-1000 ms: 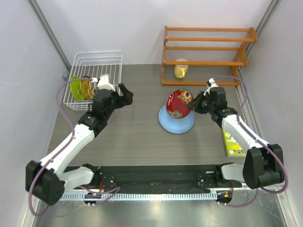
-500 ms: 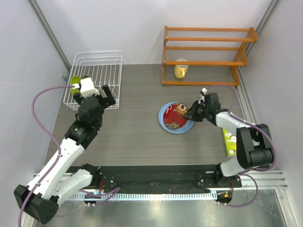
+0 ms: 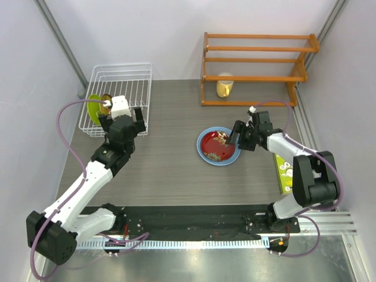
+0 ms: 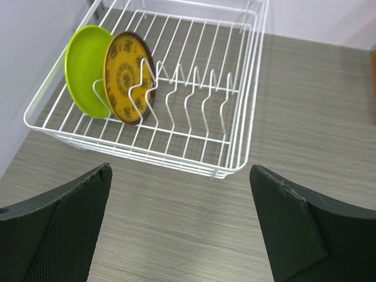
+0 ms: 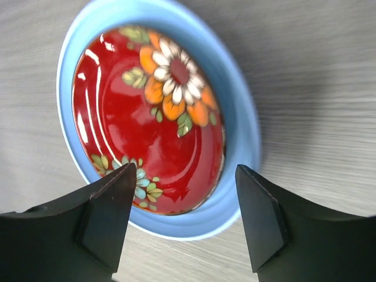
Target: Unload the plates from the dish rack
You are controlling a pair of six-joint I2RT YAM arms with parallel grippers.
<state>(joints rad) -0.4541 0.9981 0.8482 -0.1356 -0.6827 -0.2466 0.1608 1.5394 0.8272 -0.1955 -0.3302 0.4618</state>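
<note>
Next, my left gripper moves sideways and down onto the yellow-orange patterned plate's near rim [image 3: 104, 110] [image 4: 113, 107], which stands below it and to its left in the top view.
The white wire dish rack [image 3: 120, 82] [image 4: 194, 88] stands at the back left. A lime green plate [image 4: 82, 67] [image 3: 92, 108] and a yellow-orange patterned plate [image 4: 124, 76] [image 3: 106, 104] stand upright in its left end. My left gripper [image 4: 180, 170] [image 3: 122, 119] hovers open over the table just in front of the rack, holding nothing. At the table's middle the dark red flowered plate [image 5: 147, 123] [image 3: 216, 145] lies flat inside the light blue plate [image 5: 242, 111] [image 3: 201, 154]. My right gripper [image 5: 183, 169] [image 3: 237, 135] is open over their rim and grips neither.
An orange wooden tiered shelf [image 3: 252, 59] stands at the back right with a pale yellow mug [image 3: 224, 87] on its lowest level. A green printed card [image 3: 286, 176] lies along the right edge. Grey walls close in both sides.
The red plate went from tilted in my right gripper to flat in the blue plate, and that gripper opened. My left arm swung toward the rack's front and opened wider.
</note>
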